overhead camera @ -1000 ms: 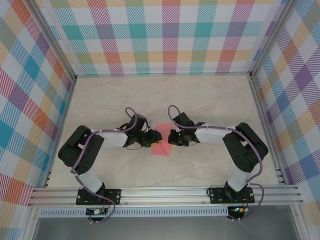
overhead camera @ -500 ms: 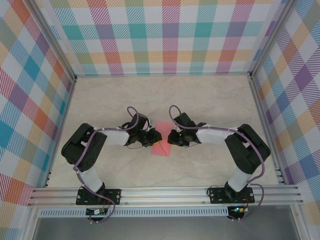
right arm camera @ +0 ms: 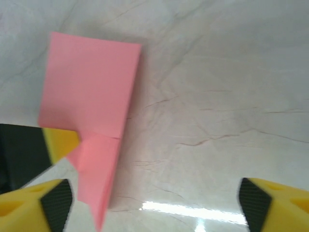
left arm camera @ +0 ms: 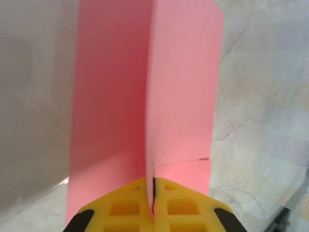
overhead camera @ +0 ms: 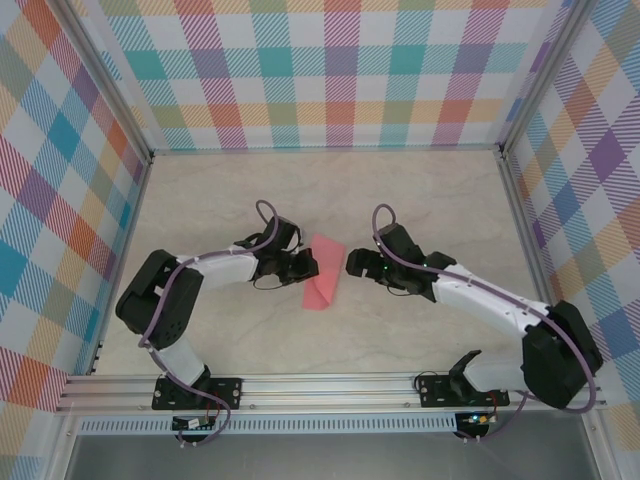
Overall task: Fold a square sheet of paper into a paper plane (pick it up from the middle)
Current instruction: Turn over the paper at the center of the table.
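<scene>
The upright flap's near end point(left arm camera: 150, 173) sits between the shut fingers of my left gripper. My left gripper needs to turn next, pull the paper outward, away from my right gripper, and then let go of that end.
The salmon-pink sheet of paper point(overhead camera: 323, 283) lies folded into a narrow strip at the middle of the table. In the left wrist view the paper point(left arm camera: 116, 96) has an upright centre ridge, and my left gripper point(left arm camera: 153, 200) is shut on the near end of that ridge. From above, the left gripper point(overhead camera: 309, 264) sits at the paper's left edge. My right gripper point(overhead camera: 351, 266) stands open just right of the paper, not touching it. In the right wrist view the paper point(right arm camera: 91, 92) lies beyond the left one of the wide-apart fingertips point(right arm camera: 50, 200), its near end reaching in between them, with bare table to its right.
The marble-patterned tabletop point(overhead camera: 420, 200) is boxed in by plaid walls point(overhead camera: 330, 70) at the back and both sides. An aluminium rail point(overhead camera: 330, 385) runs along the near edge, where the arm bases are bolted. Free room lies behind and in front of the paper.
The right gripper has opened, let go of the paper and drawn back to the right, lifted well above the table. The left gripper has closed fully on the paper's ridge.
</scene>
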`<state>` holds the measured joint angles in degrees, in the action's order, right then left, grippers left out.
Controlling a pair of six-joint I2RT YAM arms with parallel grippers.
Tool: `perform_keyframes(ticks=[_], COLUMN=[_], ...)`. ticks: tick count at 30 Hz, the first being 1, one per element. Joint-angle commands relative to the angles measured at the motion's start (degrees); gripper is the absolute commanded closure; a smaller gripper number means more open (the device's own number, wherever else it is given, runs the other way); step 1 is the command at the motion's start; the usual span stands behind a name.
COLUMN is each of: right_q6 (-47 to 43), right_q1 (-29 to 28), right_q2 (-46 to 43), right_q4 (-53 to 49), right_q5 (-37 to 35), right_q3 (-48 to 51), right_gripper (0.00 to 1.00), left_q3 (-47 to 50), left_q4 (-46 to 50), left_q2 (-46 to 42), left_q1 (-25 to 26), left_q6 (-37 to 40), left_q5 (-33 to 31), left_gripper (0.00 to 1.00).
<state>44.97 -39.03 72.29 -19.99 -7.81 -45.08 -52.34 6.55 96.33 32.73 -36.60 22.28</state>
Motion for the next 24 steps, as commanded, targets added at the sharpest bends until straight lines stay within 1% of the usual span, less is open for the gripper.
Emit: perform_keyframes(ticks=[1, 3, 6, 9, 14, 17, 21, 24], right_q6=[-0.2, -0.2, -0.4, 0.2, 2.6, 3.5, 4.2, 4.6], right_q1=[0.2, 0.2, 0.3, 0.4, 0.6, 0.8, 1.1, 1.5], right_q2=[-5.1, -8.2, -11.5, -12.9, -12.4, -11.8, -10.8, -10.0], right_q4=[-5.7, -6.8, -8.1, -9.7, -11.8, -12.5, -14.0, -15.1], right_q5=[-8.1, -10.5, -13.0, -14.6, -16.0, -16.1, -16.0, -16.0], right_q3=[2.2, 3.2, 4.1, 4.2, 4.2, 4.4, 3.8, 3.3], right_gripper=[0.00, 0.00, 0.00, 0.00, 0.00, 0.00, 0.00, 0.00], left_q3=[-5.7, -8.7, -12.8, -16.4, -21.0, -22.9, -25.7, -27.9], left_q4=[16.0, 22.4, 29.1, 33.6, 38.0, 39.6, 42.5, 43.6], left_q2=[-6.3, -8.4, -10.7, -12.0, -11.3, -9.1, -2.7, 3.1], left_q1=[1.4, 1.9, 2.6, 3.5, 4.5, 5.6, 7.4, 8.0], left_q6=[7.2, 9.9, 13.6, 16.4, 19.2, 20.3, 20.1, 19.5], left_q5=[-10.3, -15.0, -20.9, -27.1, -38.6, -46.3, -59.8, -65.9], left_gripper=[0.99, 0.99, 1.00, 1.00, 1.00, 1.00, 1.00, 1.00])
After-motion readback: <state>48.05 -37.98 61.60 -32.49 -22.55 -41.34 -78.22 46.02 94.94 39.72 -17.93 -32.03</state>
